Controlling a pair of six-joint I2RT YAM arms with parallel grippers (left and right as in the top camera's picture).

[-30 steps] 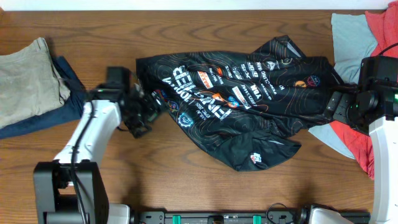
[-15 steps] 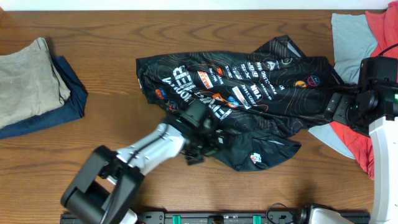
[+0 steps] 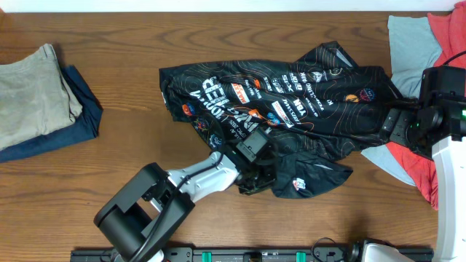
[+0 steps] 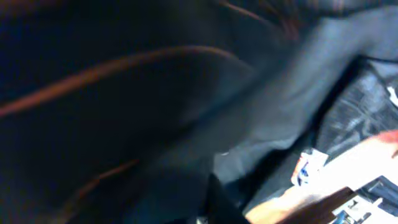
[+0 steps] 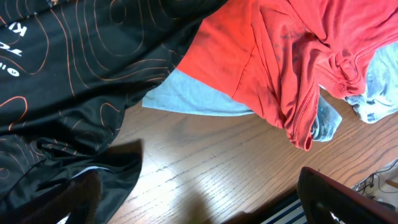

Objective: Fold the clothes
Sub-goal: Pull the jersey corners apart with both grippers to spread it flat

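I will next bring my right gripper down and to its left in the overhead view, onto the cloth at the jersey's corner by the red garment [image 5: 165,70].
The clothes in play are a black jersey [image 3: 291,109] with orange contour lines and white lettering, lying crumpled across the middle of the table. My left gripper [image 3: 256,173] is pressed into the jersey's lower front fold and is shut on that fabric. In the blurred left wrist view, black jersey cloth [image 4: 124,112] fills the frame and hides the fingers. My right gripper [image 3: 387,125] hovers at the jersey's right end. It is open, and the right wrist view shows only bare wood between its fingers [image 5: 208,202], with the jersey [image 5: 74,68] to the left.
A red garment [image 3: 448,29] lies over a light blue one [image 3: 411,44] at the right edge, next to my right arm. A folded beige piece [image 3: 29,94] on a navy one [image 3: 80,120] sits at the far left.
My left arm has swung from the jersey's left edge to its lower front fold, and its gripper has gone from open to shut. The right arm has not moved.
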